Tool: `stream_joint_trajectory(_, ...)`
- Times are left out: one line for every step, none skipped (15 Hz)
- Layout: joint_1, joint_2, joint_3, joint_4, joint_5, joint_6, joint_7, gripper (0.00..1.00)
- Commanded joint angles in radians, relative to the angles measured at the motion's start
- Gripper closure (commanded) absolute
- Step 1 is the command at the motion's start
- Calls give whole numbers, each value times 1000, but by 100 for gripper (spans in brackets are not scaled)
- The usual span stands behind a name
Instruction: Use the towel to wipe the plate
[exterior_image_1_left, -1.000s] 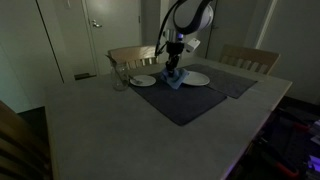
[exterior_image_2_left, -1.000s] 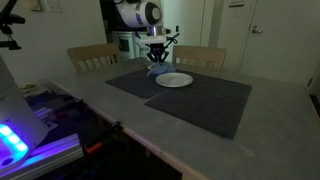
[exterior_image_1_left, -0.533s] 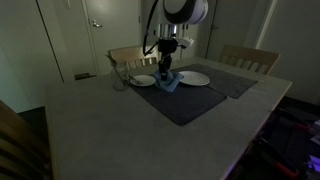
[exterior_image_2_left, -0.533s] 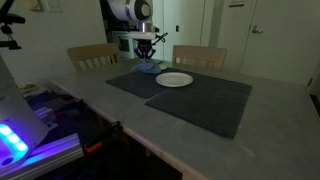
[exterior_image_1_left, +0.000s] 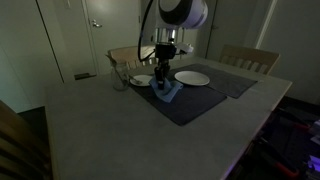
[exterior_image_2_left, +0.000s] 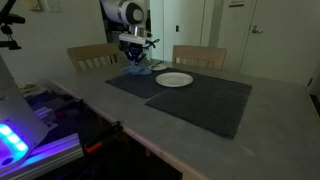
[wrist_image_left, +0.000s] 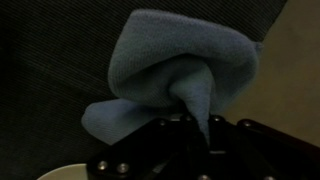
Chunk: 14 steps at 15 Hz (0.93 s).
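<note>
My gripper needs to stay down there next and open its fingers to let go of the blue towel, since the towel hangs low over the dark placemat (exterior_image_1_left: 169, 99) (wrist_image_left: 78, 112) beside the small plate.
My gripper (exterior_image_1_left: 163, 76) is shut on a bunched blue towel (exterior_image_1_left: 167, 92) and holds it low over the dark placemat (exterior_image_1_left: 185, 105). Two white plates lie on the mats: a small one (exterior_image_1_left: 143, 80) just left of the towel and a larger one (exterior_image_1_left: 194, 78) to its right. In an exterior view the gripper (exterior_image_2_left: 136, 61) holds the towel (exterior_image_2_left: 138, 70) left of the larger plate (exterior_image_2_left: 174, 79). In the wrist view the towel (wrist_image_left: 180, 65) hangs from the shut jaws (wrist_image_left: 195, 122) over the mat, and a pale plate rim (wrist_image_left: 62, 173) shows at the bottom left.
A clear glass (exterior_image_1_left: 120, 80) stands left of the small plate. Wooden chairs (exterior_image_1_left: 248, 58) stand behind the table, also seen in an exterior view (exterior_image_2_left: 92, 55). A second dark placemat (exterior_image_2_left: 200, 100) lies toward the front. The table edge (exterior_image_1_left: 255, 125) runs at the right.
My gripper has carried the towel away from the larger plate, leftward and nearer the small plate. The plates have not moved.
</note>
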Motion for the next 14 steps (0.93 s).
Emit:
stream_joint_trajectory(3, 10, 16, -34, 55, 68, -27, 98)
stream_joint_trajectory(4, 13, 18, -39, 60, 77, -27, 98)
stream_joint_trajectory(4, 15, 21, -42, 63, 83, -30, 98)
stream_joint_trajectory(1, 16, 26, -45, 64, 87, -38, 98)
stream_joint_trajectory(-1, 17, 30, -45, 64, 85, -46, 68)
stream_joint_trajectory(-1, 12, 29, -45, 54, 82, -54, 66)
stream_joint_trajectory(-3, 7, 30, -44, 47, 78, -69, 61)
stream_joint_trajectory(-2, 1, 25, -36, 32, 60, -87, 53)
stream_joint_trajectory(-3, -1, 24, -33, 29, 58, -99, 47)
stream_joint_trajectory(-6, -5, 22, -26, 28, 48, -111, 38)
stream_joint_trajectory(-10, -11, 23, -21, 29, 39, -124, 31)
stream_joint_trajectory(-14, -19, 23, -18, 30, 31, -135, 24)
stream_joint_trajectory(-14, -27, 20, -15, 29, 29, -139, 17)
stream_joint_trajectory(-14, -38, 14, -12, 24, 22, -140, 11)
